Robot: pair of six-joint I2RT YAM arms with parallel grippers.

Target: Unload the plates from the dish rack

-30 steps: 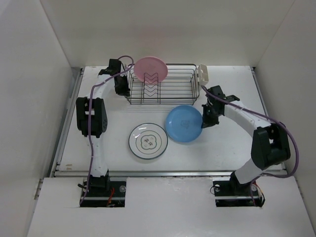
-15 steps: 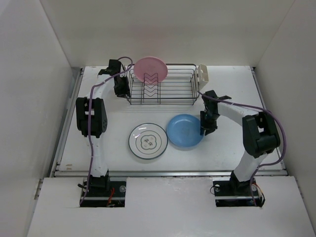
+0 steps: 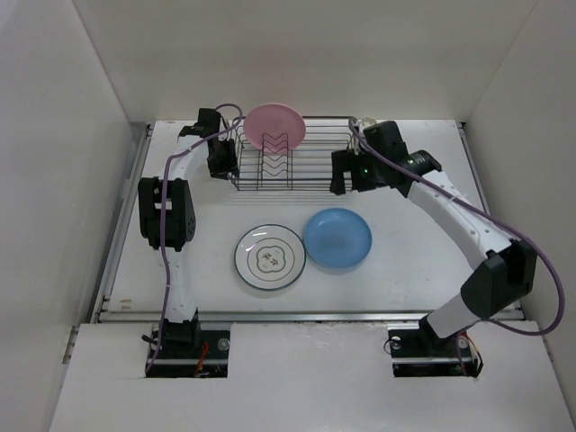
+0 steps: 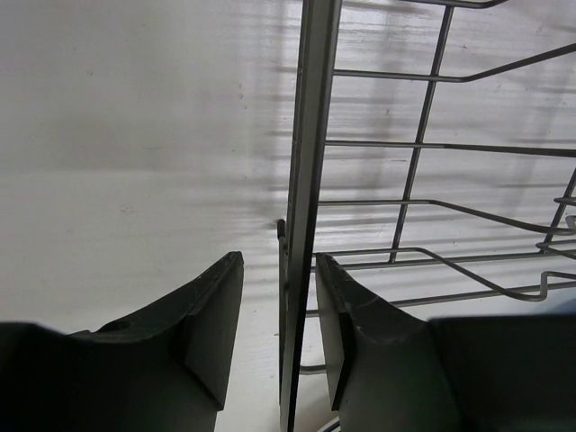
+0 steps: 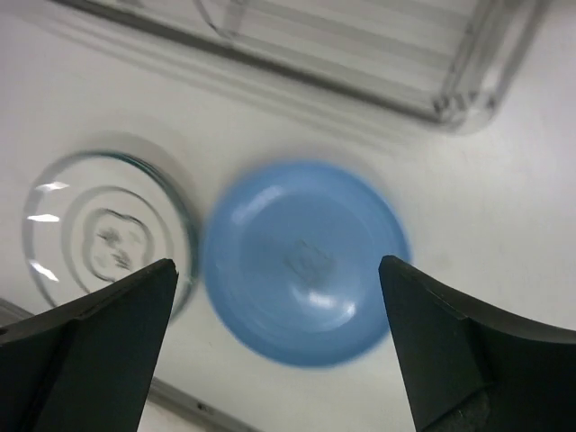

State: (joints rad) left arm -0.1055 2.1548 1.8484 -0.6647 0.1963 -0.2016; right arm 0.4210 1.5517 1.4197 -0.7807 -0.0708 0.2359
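The pink plate is the only one in the rack, so I will next tilt my right gripper toward the back wall and move it outward across the rack onto the pink plate's closer rim.
The dark wire dish rack stands at the back of the table. A pink plate stands upright in its left slots. A blue plate and a white plate with a dark rim and centre motif lie flat on the table in front of the rack. My left gripper is at the rack's left end. It is open, its jaws straddling the rim wire with a gap on one side. My right gripper hovers wide open by the rack's front right, holding nothing.
White walls close in the table on the left, right and back. A metal rail runs along the near edge in front of the arm bases. The rack's front corner shows blurred in the right wrist view.
My right gripper released the blue plate, opened wide, then rose and swung back toward the rack's right end. The blue plate now lies flat. My left jaws loosened on the rack's rim.
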